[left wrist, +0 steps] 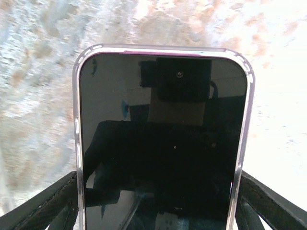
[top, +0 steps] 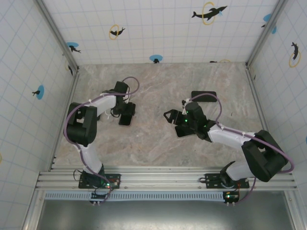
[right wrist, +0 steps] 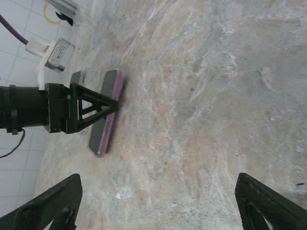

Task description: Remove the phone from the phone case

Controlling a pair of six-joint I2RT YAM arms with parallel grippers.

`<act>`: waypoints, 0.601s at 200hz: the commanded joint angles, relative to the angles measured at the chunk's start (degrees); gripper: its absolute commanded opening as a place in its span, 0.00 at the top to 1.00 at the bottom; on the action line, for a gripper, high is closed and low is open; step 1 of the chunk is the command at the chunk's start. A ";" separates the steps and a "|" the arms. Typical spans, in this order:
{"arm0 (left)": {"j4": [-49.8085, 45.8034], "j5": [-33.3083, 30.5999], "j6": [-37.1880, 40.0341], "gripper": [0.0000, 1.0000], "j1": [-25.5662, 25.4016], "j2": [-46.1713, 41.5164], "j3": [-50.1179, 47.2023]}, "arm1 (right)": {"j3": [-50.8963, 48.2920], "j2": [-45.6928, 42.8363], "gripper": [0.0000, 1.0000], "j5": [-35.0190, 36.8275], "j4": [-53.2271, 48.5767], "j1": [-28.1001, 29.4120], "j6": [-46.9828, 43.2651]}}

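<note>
The holding fingers leave the near end of the phone's purple side [top: 130, 122] [right wrist: 104, 142] free. My open right gripper will next go across toward the left gripper and onto it.
The phone [left wrist: 163, 143] lies flat on the marble table, with a black screen and a purple-silver rim. My left gripper [left wrist: 160, 196] is shut on it, one black finger [left wrist: 43, 206] against each long side. From above, the phone [top: 125, 117] is left of centre under the left gripper [top: 126, 111]. In the right wrist view the phone [right wrist: 106, 112] lies far off to the left, clamped by the left arm's fingers [right wrist: 91, 106]. My right gripper [right wrist: 158, 211] hangs open over bare table, and from above this right gripper [top: 174, 122] is near the centre. A flat black case-like piece [top: 204, 96] lies behind it.
Tiled walls with dolphin stickers close in the table [top: 158, 143] on three sides. Metal corner posts [top: 57, 33] stand at the back corners. A purple cable [top: 72, 115] loops along the left arm. The arm bases sit on the rail [top: 163, 179] at the near edge.
</note>
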 commanded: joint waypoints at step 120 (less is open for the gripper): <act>15.19 14.48 -33.73 0.34 -6.59 -15.26 -3.59 | 7.56 12.43 0.28 -5.37 16.70 6.65 2.08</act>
